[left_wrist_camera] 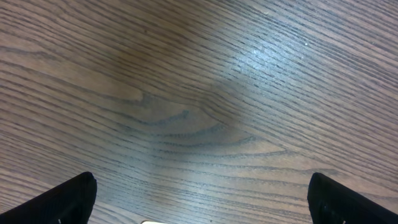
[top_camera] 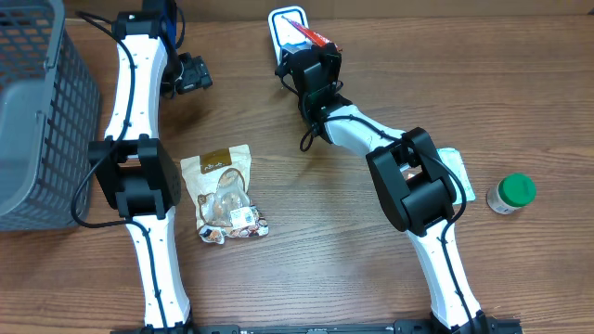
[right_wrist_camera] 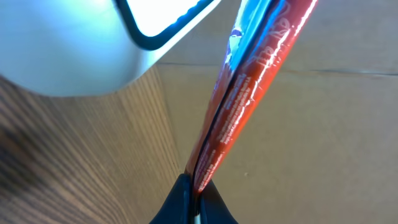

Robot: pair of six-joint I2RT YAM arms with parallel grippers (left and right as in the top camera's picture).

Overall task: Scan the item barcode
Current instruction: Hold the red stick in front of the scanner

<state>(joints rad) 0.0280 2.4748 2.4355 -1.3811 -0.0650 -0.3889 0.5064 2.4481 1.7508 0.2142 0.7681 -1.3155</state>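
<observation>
I will carry the red packet with my right gripper back and to the right in the overhead view, beside the light turquoise packet (top_camera: 458, 171), and release it there to clear the scanner window.
A thin red and blue packet (right_wrist_camera: 249, 99) stands edge-on, pinched at its lower end by my right gripper (right_wrist_camera: 196, 186), which is shut on it. In the overhead view the packet (top_camera: 313, 35) is held at the back of the table against the white scanner (top_camera: 286, 28), whose bright dark-rimmed window (right_wrist_camera: 161, 15) shows just left of the packet. My left gripper (top_camera: 191, 74) hovers over bare wood at the back left, open, its black fingertips (left_wrist_camera: 68, 199) wide apart with nothing between them. No barcode is readable.
A grey mesh basket (top_camera: 37, 111) fills the left edge. A tan snack pouch (top_camera: 223, 190) lies beside the left arm. A green-lidded jar (top_camera: 511, 193) stands at the right, next to a light turquoise packet (top_camera: 457, 167) partly under the right arm.
</observation>
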